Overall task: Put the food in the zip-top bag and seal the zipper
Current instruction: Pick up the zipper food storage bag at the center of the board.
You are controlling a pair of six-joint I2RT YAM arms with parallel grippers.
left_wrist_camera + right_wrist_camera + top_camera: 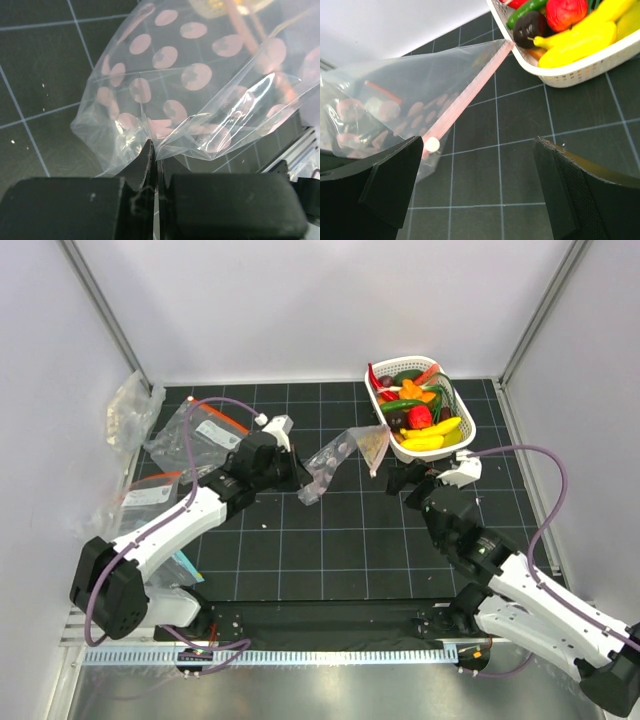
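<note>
I should move my right gripper outward and turn it toward the bag, to bring its fingers around the pale pink zipper's near end (pixel 374 469) (pixel 438 131). That end hangs free beside them.
The clear zip-top bag (pixel 340 458) with pale pink dots hangs above the black mat, stretched from my left gripper toward the basket. My left gripper (pixel 299 478) is shut on the bag's lower edge; in the left wrist view the jaws (pixel 154 152) pinch a fold of the dotted plastic (pixel 165 80). The pale pink zipper (pixel 470 90) runs diagonally, with a small white slider (pixel 431 144) at its near end. My right gripper (pixel 480 165) stands open just right of that slider, nothing between its fingers (pixel 405 480). The food (pixel 425 415) fills the basket: yellow bananas (pixel 575 35), a red piece, green peppers.
The white plastic basket (pixel 430 453) sits at the back right, its wall (pixel 585 70) close to the bag's far corner. Clear bags with orange-red strips and labels (pixel 205 435) lie at the back left, another (pixel 150 495) nearer. A crumpled clear bag (pixel 130 410) leans on the left wall.
</note>
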